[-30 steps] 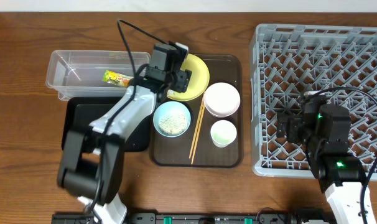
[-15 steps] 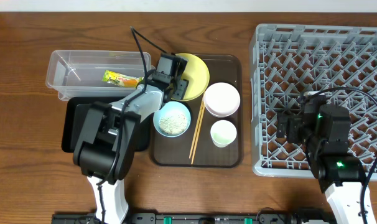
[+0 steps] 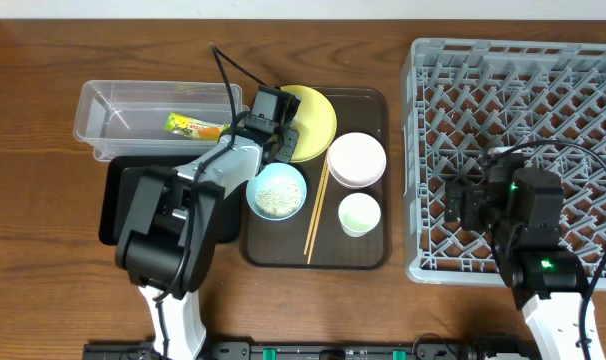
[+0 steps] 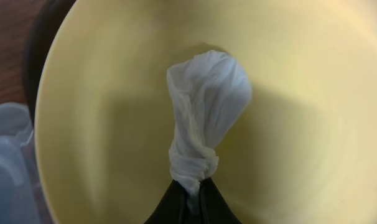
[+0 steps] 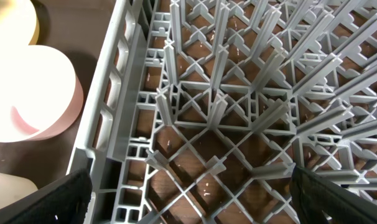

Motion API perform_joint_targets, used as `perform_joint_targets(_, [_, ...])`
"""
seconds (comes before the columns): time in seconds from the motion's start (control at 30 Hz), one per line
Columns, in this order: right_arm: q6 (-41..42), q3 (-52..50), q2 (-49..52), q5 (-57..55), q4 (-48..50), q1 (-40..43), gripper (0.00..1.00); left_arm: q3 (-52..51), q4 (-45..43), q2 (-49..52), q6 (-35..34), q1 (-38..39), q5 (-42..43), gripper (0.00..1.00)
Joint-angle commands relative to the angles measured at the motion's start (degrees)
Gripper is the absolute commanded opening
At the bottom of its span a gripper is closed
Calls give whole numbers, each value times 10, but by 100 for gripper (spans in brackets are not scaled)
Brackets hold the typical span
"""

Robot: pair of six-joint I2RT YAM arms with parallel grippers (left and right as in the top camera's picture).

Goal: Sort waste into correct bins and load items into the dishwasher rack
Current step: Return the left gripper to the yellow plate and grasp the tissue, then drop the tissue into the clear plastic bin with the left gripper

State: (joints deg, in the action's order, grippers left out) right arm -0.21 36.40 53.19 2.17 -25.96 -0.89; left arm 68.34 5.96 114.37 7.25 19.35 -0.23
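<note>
The snack wrapper already lies in the clear tub, so the robot's left gripper needs to rise from the yellow plate (image 3: 321,118) and swing over the clear tub to release the tissue.
My left gripper (image 3: 283,135) (image 4: 190,202) reaches into the yellow plate (image 3: 321,118) (image 4: 300,124) and is shut on the twisted end of a crumpled white tissue (image 4: 207,106) lying in it. The snack wrapper (image 3: 191,125) lies in the clear tub (image 3: 93,110). Below the tub is the black tray (image 3: 118,200). The light blue bowl (image 3: 277,190) holds rice. The white bowl (image 3: 356,160) (image 5: 27,93), the small cup (image 3: 359,213) and the chopsticks (image 3: 316,215) sit beside it. My right gripper (image 3: 463,205) (image 5: 188,186) hangs open over the left part of the dishwasher rack (image 3: 583,60) (image 5: 238,93).
The dishes stand on a dark brown serving tray (image 3: 373,255) between the bins and the rack. The rack's upright prongs (image 5: 216,37) rise right under my right gripper. The left arm's body covers part of the black tray.
The left arm dropped down onto the yellow plate and its jaws closed on the white tissue. The right arm has not moved.
</note>
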Motion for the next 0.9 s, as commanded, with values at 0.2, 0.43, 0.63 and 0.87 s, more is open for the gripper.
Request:
perform_joint_targets(0.2, [8, 12, 1, 5, -2, 5, 99, 3, 25, -153, -70, -7, -7, 6])
perform_joint_targets(0.43, [8, 12, 1, 5, -2, 5, 99, 2, 74, -190, -306, -79, -69, 6])
perform_joint_targets(0.63, [8, 12, 1, 5, -2, 5, 99, 2, 108, -178, -435, -150, -69, 6])
perform_joint_targets(0.87, [8, 12, 1, 5, -2, 5, 99, 2, 116, -174, -446, -162, -65, 43])
